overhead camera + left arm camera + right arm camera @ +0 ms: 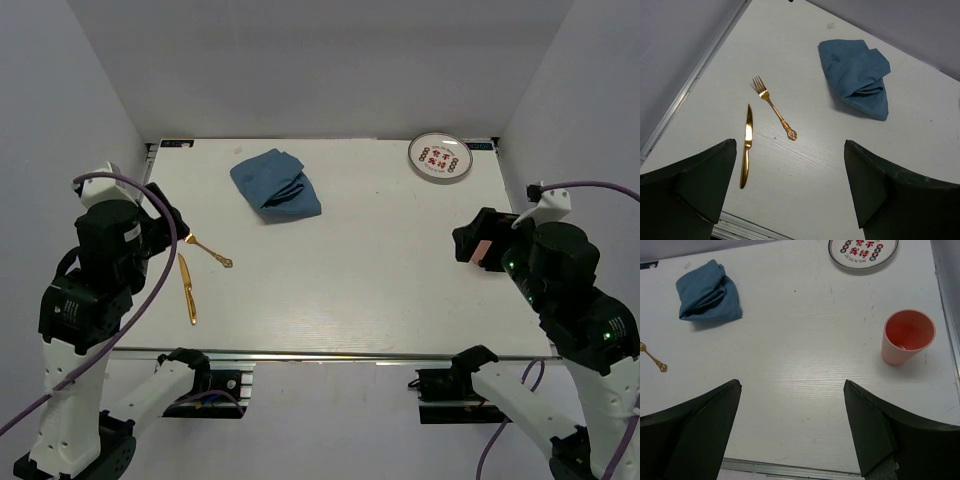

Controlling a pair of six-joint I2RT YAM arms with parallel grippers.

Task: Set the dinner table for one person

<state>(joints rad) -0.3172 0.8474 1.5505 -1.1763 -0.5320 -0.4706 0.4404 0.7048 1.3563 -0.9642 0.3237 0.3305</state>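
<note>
My left gripper should move outward and to the right in the top view, because the crumpled blue cloth shows a folded flap (294, 172) (878, 68), and then go down onto that flap.
The white dinner table (380, 270) carries a crumpled blue cloth (277, 184) at the back left. A gold fork (210, 250) and a gold knife (187, 288) lie at the left. A round patterned plate (440, 157) sits at the back right. A pink cup (906, 337) stands upright at the right, mostly hidden behind the right arm in the top view. My left gripper (790, 150) is open and empty, held above the table near the knife (746, 145) and fork (774, 107). My right gripper (792, 385) is open and empty, held left of the cup.
A metal rail (330, 354) runs along the table's near edge. Grey walls close in the left, right and back sides. The cloth (707, 292) and plate (862, 250) lie far ahead of my right gripper.
</note>
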